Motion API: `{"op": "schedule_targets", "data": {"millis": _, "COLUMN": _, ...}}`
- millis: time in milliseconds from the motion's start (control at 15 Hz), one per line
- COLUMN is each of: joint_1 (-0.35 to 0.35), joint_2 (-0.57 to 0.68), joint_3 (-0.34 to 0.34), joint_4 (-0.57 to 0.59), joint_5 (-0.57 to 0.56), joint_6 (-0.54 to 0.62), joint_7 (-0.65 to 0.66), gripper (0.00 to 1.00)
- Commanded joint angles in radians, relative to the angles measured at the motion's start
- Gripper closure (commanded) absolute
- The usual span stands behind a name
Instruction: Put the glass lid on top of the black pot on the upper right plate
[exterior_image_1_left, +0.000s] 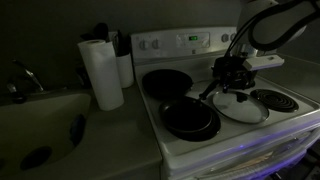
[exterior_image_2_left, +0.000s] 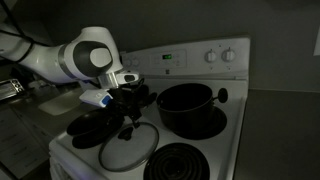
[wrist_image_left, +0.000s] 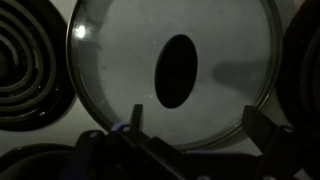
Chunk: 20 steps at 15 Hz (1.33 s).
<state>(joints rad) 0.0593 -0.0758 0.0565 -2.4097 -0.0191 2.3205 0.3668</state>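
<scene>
My gripper will next move from the lid's rim across to the lid's centre knob (exterior_image_1_left: 241, 97) and down.
The glass lid (exterior_image_1_left: 240, 106) lies flat on the white stove top between the burners; it also shows in an exterior view (exterior_image_2_left: 127, 149). In the wrist view the lid (wrist_image_left: 110, 60) fills the frame, its dark knob (wrist_image_left: 177, 70) in the centre. My gripper (exterior_image_1_left: 232, 76) (exterior_image_2_left: 128, 108) hangs just above the lid, open and empty, with its fingers (wrist_image_left: 200, 125) over the lid's near rim. The black pot (exterior_image_2_left: 188, 106) (exterior_image_1_left: 165, 82) stands on a rear burner and hides part of the plate under it. The pot has no lid on it.
Black frying pans (exterior_image_1_left: 190, 120) (exterior_image_2_left: 98, 126) sit on the front and rear left burners, the front one beside the lid. A bare coil burner (exterior_image_1_left: 273, 100) (exterior_image_2_left: 186, 163) (wrist_image_left: 25, 60) is on the lid's other side. A paper towel roll (exterior_image_1_left: 100, 72) and a sink (exterior_image_1_left: 40, 125) are beside the stove.
</scene>
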Motion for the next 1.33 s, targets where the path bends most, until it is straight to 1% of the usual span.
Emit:
{"op": "schedule_targets", "data": {"millis": 0, "joint_1": -0.017, "joint_2": -0.033, "joint_3": 0.003, "joint_4": -0.055, "joint_5": -0.034, "joint_6": 0.048, "joint_7": 0.092, "gripper": 0.00}}
{"op": "schedule_targets", "data": {"millis": 267, "joint_1": -0.016, "joint_2": -0.052, "joint_3": 0.000, "joint_4": -0.089, "joint_5": 0.037, "joint_6": 0.059, "joint_7": 0.137, "gripper": 0.00}}
{"op": "schedule_targets", "data": {"millis": 533, "joint_1": -0.032, "joint_2": -0.078, "joint_3": -0.011, "joint_4": -0.116, "joint_5": 0.062, "joint_6": 0.055, "joint_7": 0.159, "gripper": 0.00}}
{"op": "schedule_targets", "data": {"millis": 733, "joint_1": -0.039, "joint_2": -0.084, "joint_3": -0.019, "joint_4": -0.129, "joint_5": 0.087, "joint_6": 0.059, "joint_7": 0.122, "gripper": 0.00}}
{"op": "schedule_targets", "data": {"millis": 1000, "joint_1": -0.020, "joint_2": -0.064, "joint_3": -0.019, "joint_4": -0.131, "joint_5": 0.155, "joint_6": 0.028, "joint_7": -0.022, "gripper": 0.00}}
{"op": "schedule_targets", "data": {"millis": 1133, "joint_1": -0.019, "joint_2": -0.058, "joint_3": -0.009, "joint_4": -0.131, "joint_5": 0.129, "joint_6": 0.007, "joint_7": -0.047, "gripper": 0.00}}
{"op": "schedule_targets", "data": {"millis": 1267, "joint_1": -0.021, "joint_2": -0.059, "joint_3": 0.001, "joint_4": -0.133, "joint_5": 0.086, "joint_6": 0.001, "joint_7": -0.038, "gripper": 0.00}}
